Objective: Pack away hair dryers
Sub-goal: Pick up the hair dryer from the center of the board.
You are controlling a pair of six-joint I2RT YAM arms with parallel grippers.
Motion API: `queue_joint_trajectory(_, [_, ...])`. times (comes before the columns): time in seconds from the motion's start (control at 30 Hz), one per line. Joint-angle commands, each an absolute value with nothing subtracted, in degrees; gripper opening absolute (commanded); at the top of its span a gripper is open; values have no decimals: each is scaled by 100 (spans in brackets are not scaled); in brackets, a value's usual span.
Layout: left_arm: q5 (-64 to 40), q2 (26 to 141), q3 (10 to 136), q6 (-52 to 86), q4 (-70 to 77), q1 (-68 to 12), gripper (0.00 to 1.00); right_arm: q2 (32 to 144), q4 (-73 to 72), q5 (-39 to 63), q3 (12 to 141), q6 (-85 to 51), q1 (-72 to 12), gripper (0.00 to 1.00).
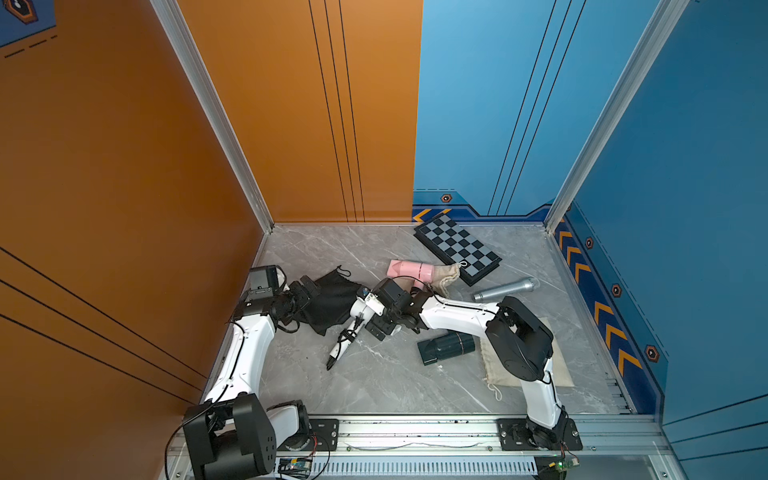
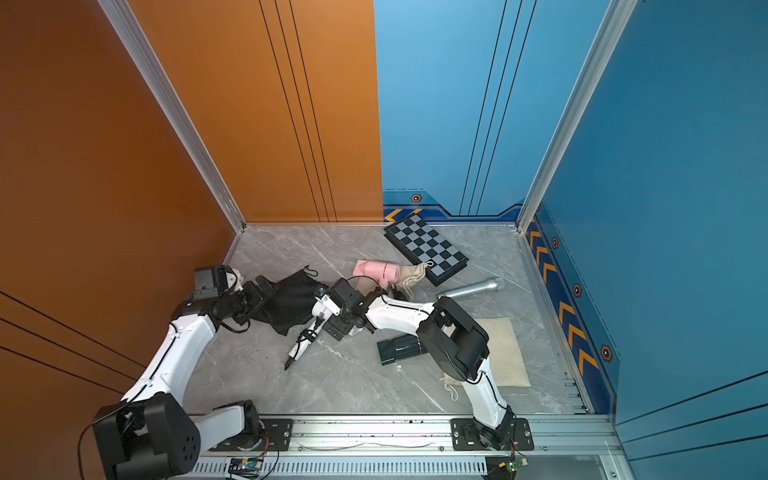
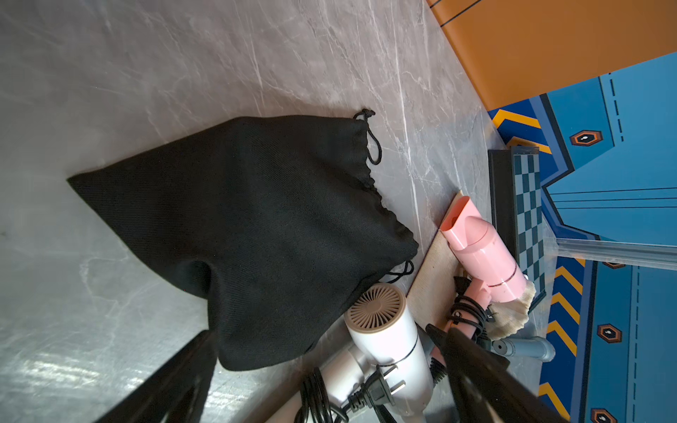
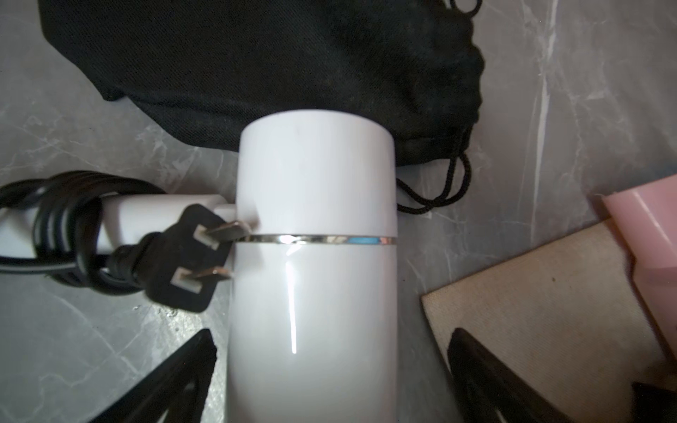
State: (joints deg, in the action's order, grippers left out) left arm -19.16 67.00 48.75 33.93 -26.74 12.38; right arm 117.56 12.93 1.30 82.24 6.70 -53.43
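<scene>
I need to lower my right gripper a little around the white hair dryer's body [image 4: 312, 373] and close it, because its open fingers still leave a gap on each side.
The white hair dryer [image 4: 315, 190] lies on the marble floor beside a black drawstring bag [image 3: 256, 219], its black cord bundled round the outstretched handle [image 1: 338, 351]. My right gripper [image 4: 331, 351] is open and straddles the dryer's barrel, with a gap on each side. My left gripper [image 3: 326, 348] is open over the bag's near corner. The pink hair dryer [image 1: 411, 269] rests on a beige bag [image 1: 446, 279] further back. The dark hair dryer [image 1: 446, 347] lies near the right arm's elbow.
A folded chessboard [image 1: 457, 247] lies at the back by the blue wall. A silver microphone [image 1: 505, 289] lies to the right of the pink dryer. Another beige bag [image 1: 559, 365] is spread flat under the right arm. An orange wall stands close on the left.
</scene>
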Motion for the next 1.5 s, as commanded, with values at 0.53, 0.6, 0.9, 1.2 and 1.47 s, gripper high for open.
queue_joint_trajectory(0.53, [-1610,6706,4900,3361,-2698,1149,96,12127,1369,145,8385,673,-5273,95])
queue_joint_trajectory(0.6, [-1582,6704,4900,3373,-2691,1132,96,12134,1369,141,8394,675,-5265,94])
queue_joint_trajectory(0.9, [-1511,6661,4942,3375,-2700,1051,96,12164,1365,290,8483,595,-5194,84])
queue_joint_trajectory(1.2, [-1451,6618,4999,3330,-2766,990,96,12257,1371,330,8604,565,-5192,74])
queue_joint_trajectory(1.47, [-1446,6627,5012,3331,-2785,958,96,12179,1335,226,8614,444,-5168,54])
